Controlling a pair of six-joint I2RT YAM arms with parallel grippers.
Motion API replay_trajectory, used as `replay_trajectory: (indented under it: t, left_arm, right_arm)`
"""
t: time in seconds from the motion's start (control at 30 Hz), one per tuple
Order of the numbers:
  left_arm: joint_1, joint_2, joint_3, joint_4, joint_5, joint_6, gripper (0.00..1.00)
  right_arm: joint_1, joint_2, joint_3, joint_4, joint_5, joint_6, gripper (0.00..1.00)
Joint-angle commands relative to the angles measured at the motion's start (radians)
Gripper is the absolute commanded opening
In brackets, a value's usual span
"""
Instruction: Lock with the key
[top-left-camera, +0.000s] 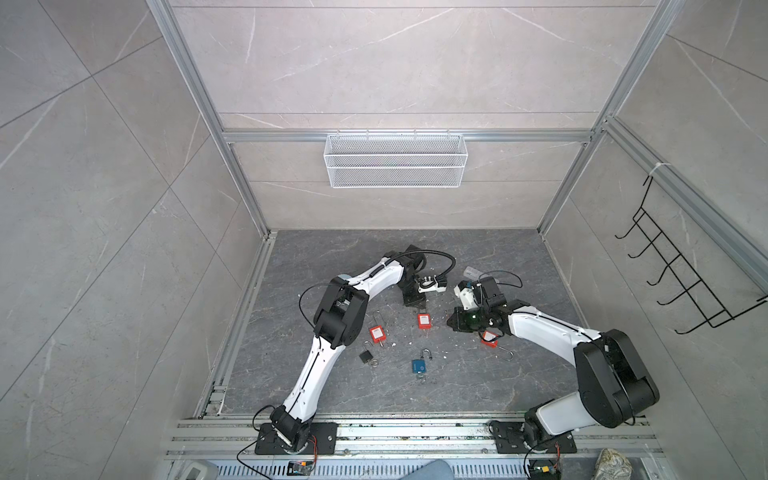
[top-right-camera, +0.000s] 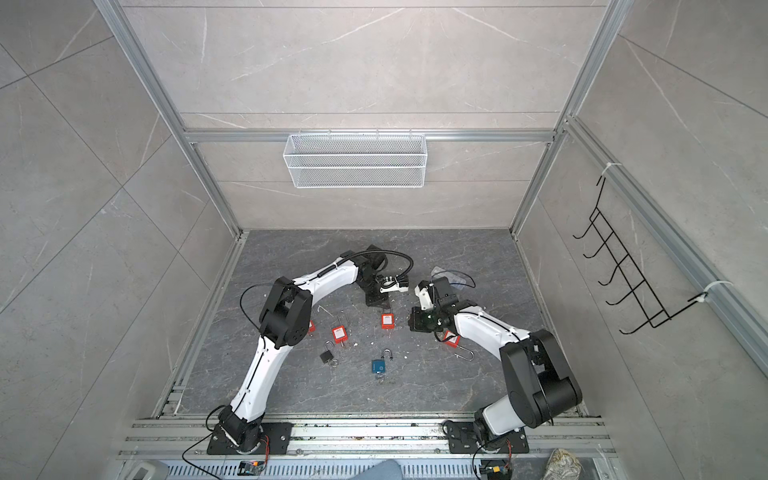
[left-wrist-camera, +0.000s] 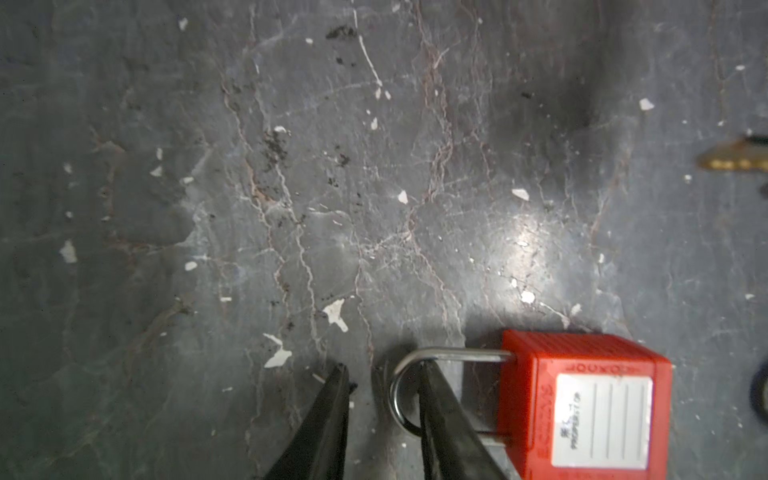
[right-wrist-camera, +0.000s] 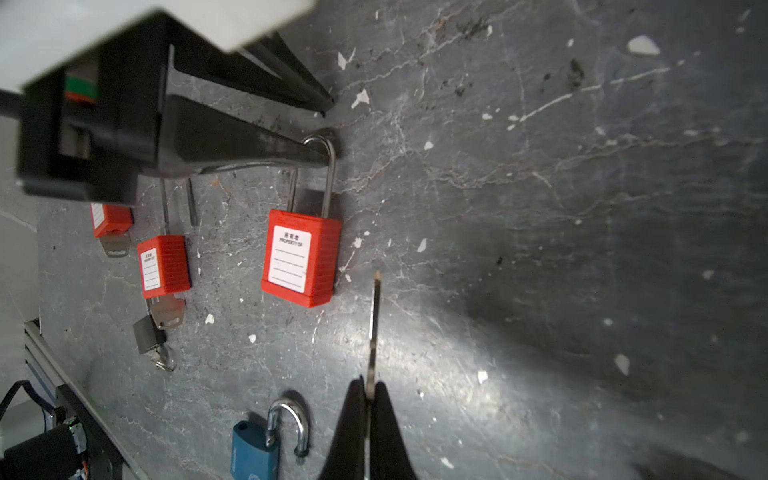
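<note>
The robot's right gripper should next go down and closer to the red padlock, to the bare floor (right-wrist-camera: 360, 260) beside the padlock's body, and let go of the key (right-wrist-camera: 375, 324), because the padlock's shackle is seated.
A red padlock (top-left-camera: 424, 321) (left-wrist-camera: 582, 407) (right-wrist-camera: 301, 257) with a white label lies flat on the dark stone floor, its shackle seated in the body. My left gripper (top-left-camera: 418, 309) (left-wrist-camera: 382, 365) (right-wrist-camera: 328, 131) is open at the shackle's bend. One finger (left-wrist-camera: 440, 415) sits inside the loop and the other outside it. My right gripper (top-left-camera: 451, 322) (right-wrist-camera: 369, 386) is shut on a thin brass key (right-wrist-camera: 375, 324) (left-wrist-camera: 731, 156). The key's blade sticks out past the fingertips, and its tip is close beside the padlock's bottom corner, apart from it.
More locks lie nearby: a red padlock (top-left-camera: 376, 333), a black padlock (top-left-camera: 365, 356), a blue padlock (top-left-camera: 419, 365) with its shackle open, and another red one (top-left-camera: 489, 336) under the right arm. A white mesh basket (top-left-camera: 395, 160) hangs on the back wall and a black hook rack (top-left-camera: 681, 270) on the right wall.
</note>
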Motion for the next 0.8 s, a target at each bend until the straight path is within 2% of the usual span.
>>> replay_trajectory:
  t: [0.0,0.1,0.3,0.5,0.67,0.77]
  left_arm:
    - [0.003,-0.156,-0.082,0.184,-0.04,-0.06,0.32]
    - [0.017,-0.251,-0.201,0.318,-0.042,-0.101,0.33]
    - [0.04,-0.393,-0.379,0.43,0.005,-0.2,0.33]
    - [0.085,-0.598,-0.649,0.616,0.029,-0.353,0.33]
    - [0.103,-0.729,-0.809,0.664,0.028,-0.398,0.33]
    - [0.104,-0.788,-0.883,0.685,0.01,-0.416,0.33]
  right_arm:
    - [0.01,0.029,0.007,0.014,0.016,0.035,0.0]
    - [0.021,0.048,0.017,0.027,0.02,0.039,0.0]
    - [0.061,0.132,0.094,0.017,0.035,0.035,0.02]
    - [0.078,0.201,0.144,0.03,0.092,0.078,0.04]
    - [0.095,0.246,0.182,0.018,0.082,0.049,0.12]
    - [0.107,0.243,0.206,0.004,0.105,0.016,0.23]
